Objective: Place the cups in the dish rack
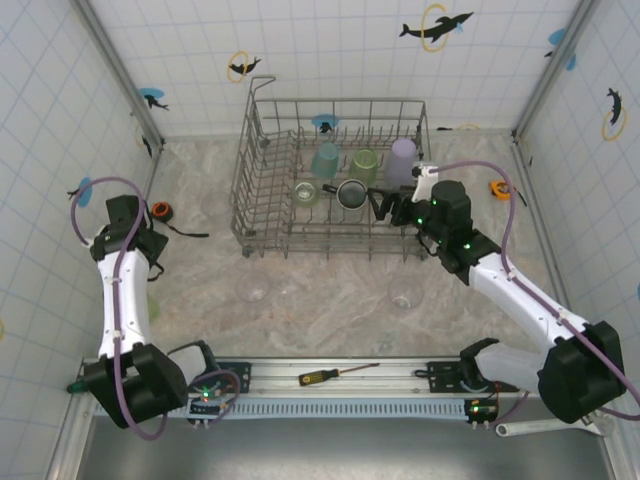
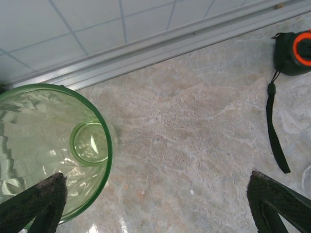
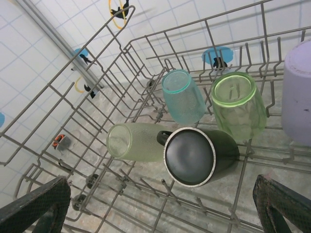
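Note:
I will bring my left gripper back toward the base and down over the far rim of the green cup on the table, as that rim is nearer one finger than the other.
The grey wire dish rack stands at the back middle. Inside it are a teal cup, a green cup, a lavender cup, a pale green cup on its side and a black mug. My right gripper hangs open over the rack's front right, above the mug, holding nothing. Another green cup stands upright on the table at the left. My left gripper is open beside it, its left finger over the cup's rim and bare table between the fingers.
Two clear glasses stand on the table in front of the rack. An orange tape measure with a black strap lies by the left wall, another tape measure at the right. A screwdriver lies on the front rail.

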You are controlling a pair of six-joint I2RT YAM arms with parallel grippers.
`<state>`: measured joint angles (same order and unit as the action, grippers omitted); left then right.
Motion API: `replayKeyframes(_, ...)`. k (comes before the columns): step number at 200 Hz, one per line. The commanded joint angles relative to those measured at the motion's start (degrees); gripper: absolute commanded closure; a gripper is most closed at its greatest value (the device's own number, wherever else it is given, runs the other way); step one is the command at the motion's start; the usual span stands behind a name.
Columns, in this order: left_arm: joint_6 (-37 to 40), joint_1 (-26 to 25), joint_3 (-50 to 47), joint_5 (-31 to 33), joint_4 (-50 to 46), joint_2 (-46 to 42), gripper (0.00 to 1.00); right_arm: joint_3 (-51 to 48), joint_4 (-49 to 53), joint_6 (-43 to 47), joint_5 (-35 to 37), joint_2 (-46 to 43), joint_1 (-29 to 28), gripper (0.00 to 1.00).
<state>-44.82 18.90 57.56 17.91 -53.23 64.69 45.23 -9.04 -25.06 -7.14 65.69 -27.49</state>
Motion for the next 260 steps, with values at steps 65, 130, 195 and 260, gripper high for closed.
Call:
replayKeyframes(65, 2.97, 3.11, -2.73, 2.33, -0.44, -0.84, 0.02, -1.55, -2.56, -0.7, -0.97, -1.63, -1.32, 0.0)
replayKeyframes(130, 4.98, 6.51, -6.45, -1.82, 3.98, 0.91, 0.28, -3.29, -3.06, -0.48, 0.32, -2.94, -1.8, 0.0)
replayKeyframes(195, 5.25, 6.57, -7.07, -3.21, 4.98, 1.51, 1.0, -3.84, -3.1, -0.06, 1.15, -3.59, -1.83, 0.0)
replayKeyframes(260, 5.99, 6.58, -8.9, -10.8, 7.22, -1.71, 1.0, -4.44, -2.18, -0.34, 1.87, -4.47, -1.96, 0.01)
